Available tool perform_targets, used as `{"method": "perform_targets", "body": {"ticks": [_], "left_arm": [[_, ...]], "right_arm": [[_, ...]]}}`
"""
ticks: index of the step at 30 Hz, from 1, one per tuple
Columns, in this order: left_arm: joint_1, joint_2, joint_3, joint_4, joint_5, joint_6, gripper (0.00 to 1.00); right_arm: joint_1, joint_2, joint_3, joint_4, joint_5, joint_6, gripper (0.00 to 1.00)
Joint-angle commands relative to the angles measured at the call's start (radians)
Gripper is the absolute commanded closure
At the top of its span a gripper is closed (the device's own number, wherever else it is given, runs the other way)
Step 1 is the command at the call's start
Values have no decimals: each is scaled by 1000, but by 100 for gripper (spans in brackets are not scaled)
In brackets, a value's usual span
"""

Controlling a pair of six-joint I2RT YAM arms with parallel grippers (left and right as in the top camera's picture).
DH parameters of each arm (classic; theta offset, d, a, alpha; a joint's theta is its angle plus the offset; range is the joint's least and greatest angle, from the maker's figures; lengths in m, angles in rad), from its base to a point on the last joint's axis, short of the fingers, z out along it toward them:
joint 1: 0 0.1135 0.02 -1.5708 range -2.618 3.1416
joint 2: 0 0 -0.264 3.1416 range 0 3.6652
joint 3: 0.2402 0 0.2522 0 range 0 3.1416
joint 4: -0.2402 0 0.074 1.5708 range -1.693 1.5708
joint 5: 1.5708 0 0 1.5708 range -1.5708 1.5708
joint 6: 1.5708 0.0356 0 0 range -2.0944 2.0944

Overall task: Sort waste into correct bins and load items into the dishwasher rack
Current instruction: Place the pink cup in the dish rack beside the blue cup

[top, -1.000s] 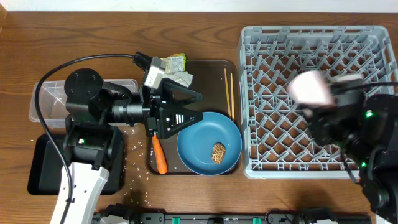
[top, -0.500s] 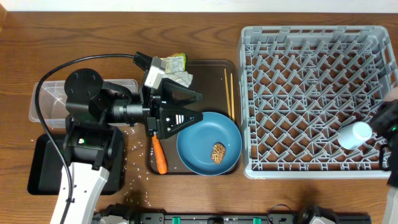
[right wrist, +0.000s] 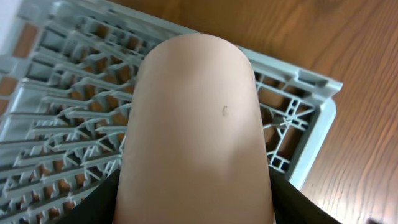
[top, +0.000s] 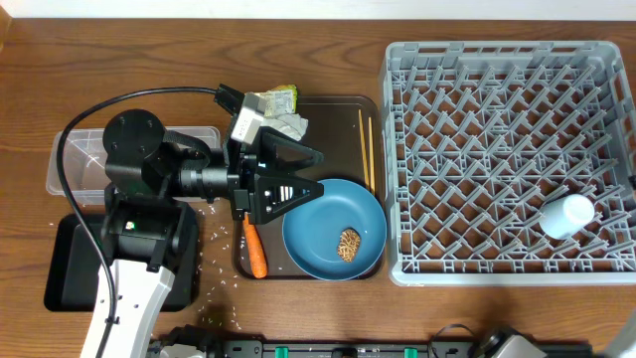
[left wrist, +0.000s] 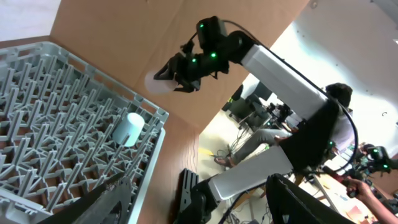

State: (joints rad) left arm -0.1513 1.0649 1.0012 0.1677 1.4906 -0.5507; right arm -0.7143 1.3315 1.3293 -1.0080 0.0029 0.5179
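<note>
My right gripper lowers the pink-white cup (right wrist: 196, 124) into the empty, open slots beside the light blue cup next and releases it, since those slots lie below the gripper.
My right gripper (right wrist: 193, 199) is shut on the pink-white cup (right wrist: 196, 124), held high above the grey dishwasher rack (top: 497, 99); the arm is outside the overhead view. A light blue cup (top: 564, 215) lies in the rack's right side. My left gripper (top: 303, 169) is open and empty over the brown tray, above the blue plate (top: 323, 224), which holds a brown food piece (top: 349, 245). The carrot (top: 255, 249), chopsticks (top: 366, 149), snack wrapper (top: 276, 99) and crumpled paper (top: 290, 125) lie on the tray.
The clear tub (top: 75, 164) and black tray (top: 65, 273) sit at the left, partly under my left arm. Rice grains (top: 214, 273) are scattered on the table beside the brown serving tray (top: 338, 103). A cable loops over the left side.
My right arm, with the pink-white cup, rose and swung off the overhead view's right edge. The light blue cup now shows in the rack. The left arm has not moved.
</note>
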Motion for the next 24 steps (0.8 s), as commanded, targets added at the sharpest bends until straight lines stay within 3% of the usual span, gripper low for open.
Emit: {"method": "perform_targets", "body": {"ticks": [1,13,14,18,24], "left_arm": [[4,-7,15,6,20,-1,30],[4,-7,15,6,20,-1,30],[4,-7,15,6,20,-1,30],[4,-7,15,6,20,-1,30],[4,-7,15,6,16,-1,26]], "right_arm": [[-53,56,10,-6,-105,32,63],[-130,272,10,-47,-120,31,65],[-130,279,10,-45,-121,31,62],[-133,285,10,-23,-180,29,32],[-164,218,21,12,-393,9,31]]}}
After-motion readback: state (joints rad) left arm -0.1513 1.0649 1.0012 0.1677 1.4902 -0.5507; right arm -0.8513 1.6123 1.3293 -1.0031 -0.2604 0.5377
